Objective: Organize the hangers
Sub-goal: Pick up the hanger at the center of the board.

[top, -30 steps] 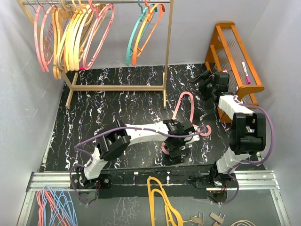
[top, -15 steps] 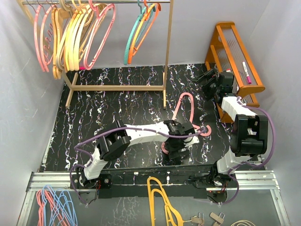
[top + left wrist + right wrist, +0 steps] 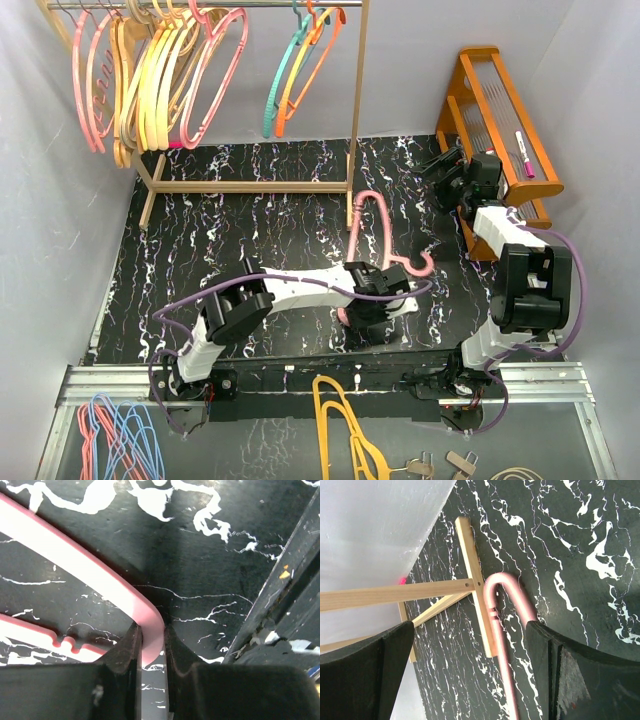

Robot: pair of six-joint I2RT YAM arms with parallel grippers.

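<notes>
My right gripper is still empty and has to take the pink hanger, so my left gripper will next lift it, swing to the left in the top view and let go only once my right gripper holds it.
A pink hanger (image 3: 370, 195) lies flat on the black marbled mat, its hook (image 3: 423, 268) pointing right. My left gripper (image 3: 372, 312) is shut on its rounded near corner (image 3: 150, 630), with a jaw pressed to each side. More hangers hang from the rail at the back left: pink and salmon (image 3: 90, 80), yellow and tan (image 3: 150, 90), pink (image 3: 215, 70), teal and orange (image 3: 300, 70). My right gripper (image 3: 447, 176) is held open at the back right. In its wrist view the right gripper (image 3: 470, 655) has its fingers wide apart, and the pink hanger's far end (image 3: 507, 582) lies on the mat below.
The wooden clothes rack's post (image 3: 356, 120) and foot (image 3: 475, 580) stand right beside the hanger's far end. An orange slatted rack (image 3: 500, 100) holding a pink marker (image 3: 522, 155) is at the right. A mustard hanger (image 3: 340, 420) and a blue-and-pink bunch (image 3: 115, 435) lie off the mat's front.
My left gripper has shut on the pink hanger's corner. The hanger has swung left, so its far end is nearer the rack's foot. The teal and orange hangers have swayed slightly.
</notes>
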